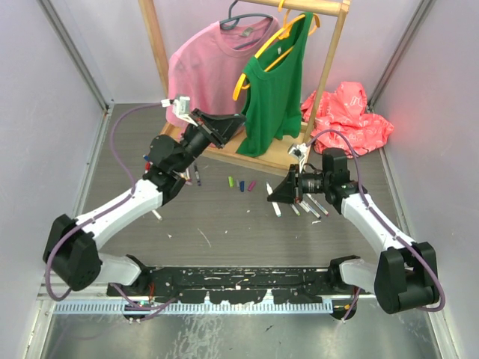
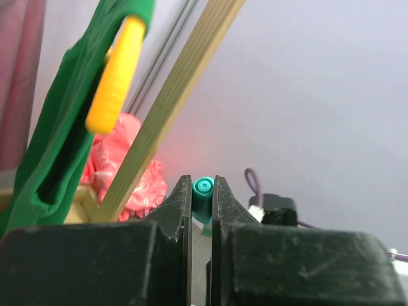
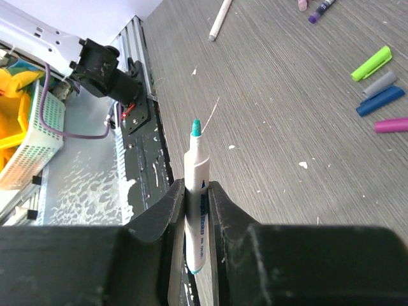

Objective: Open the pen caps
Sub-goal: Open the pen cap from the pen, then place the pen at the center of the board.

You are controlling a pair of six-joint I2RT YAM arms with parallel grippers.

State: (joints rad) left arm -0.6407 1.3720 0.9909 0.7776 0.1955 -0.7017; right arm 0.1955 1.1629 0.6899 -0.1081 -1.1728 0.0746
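Note:
The right gripper swings across, lowers and releases next, since clear tabletop beside the laid markers lies below it and to its right in the top view.
My left gripper (image 2: 203, 183) is shut on a teal pen cap (image 2: 203, 193), pinched between its fingertips with its round end facing the camera. In the top view this gripper (image 1: 238, 122) is raised near the clothes rack's base. My right gripper (image 3: 196, 190) is shut on a white marker (image 3: 196, 159) whose bare teal tip points out past the fingers, above the table. From above, the right gripper (image 1: 272, 193) sits right of centre. Loose pen caps lie on the table: green (image 3: 371, 64), grey (image 3: 379, 84), blue (image 3: 380, 102) and pink (image 3: 391, 125).
A wooden clothes rack (image 1: 258, 158) at the back carries a pink shirt (image 1: 202, 67) and a green top (image 1: 277, 90). A red bag (image 1: 348, 112) lies at its right. More markers lie on the table near the left arm (image 1: 193, 176) and by the right arm (image 1: 310, 206).

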